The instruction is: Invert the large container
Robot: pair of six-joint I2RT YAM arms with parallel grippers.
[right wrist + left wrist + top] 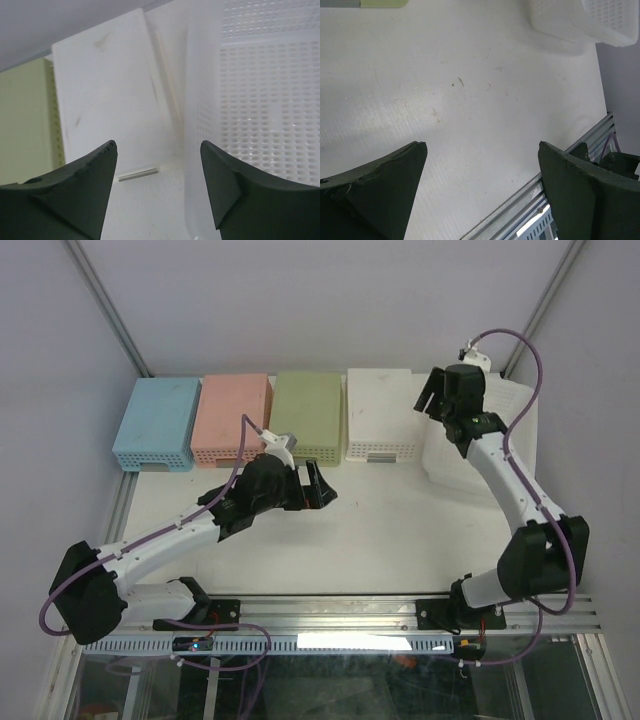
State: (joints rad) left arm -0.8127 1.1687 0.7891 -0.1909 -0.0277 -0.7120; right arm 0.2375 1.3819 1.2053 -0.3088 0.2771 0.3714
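Observation:
My right gripper moves down astride the large container's rim (431,429) (193,160) next. That rim lies beside the small white container, below the gripper, and its fingers are open.
The large white perforated container (447,462) stands at the table's right side, under my right arm. It fills the right of the right wrist view (260,115) and shows at the top right of the left wrist view (592,20). My right gripper (428,397) is open and empty, hovering over the container's left edge with its jaws (157,145) astride the container's left wall. My left gripper (318,486) is open and empty over the bare table centre (481,145), well left of the container.
Four small containers stand in a row at the back: blue (156,423), pink (233,417), green (308,415) and white (382,414). The white one (105,95) lies just left of the large container. The metal rail (330,610) runs along the table's near edge.

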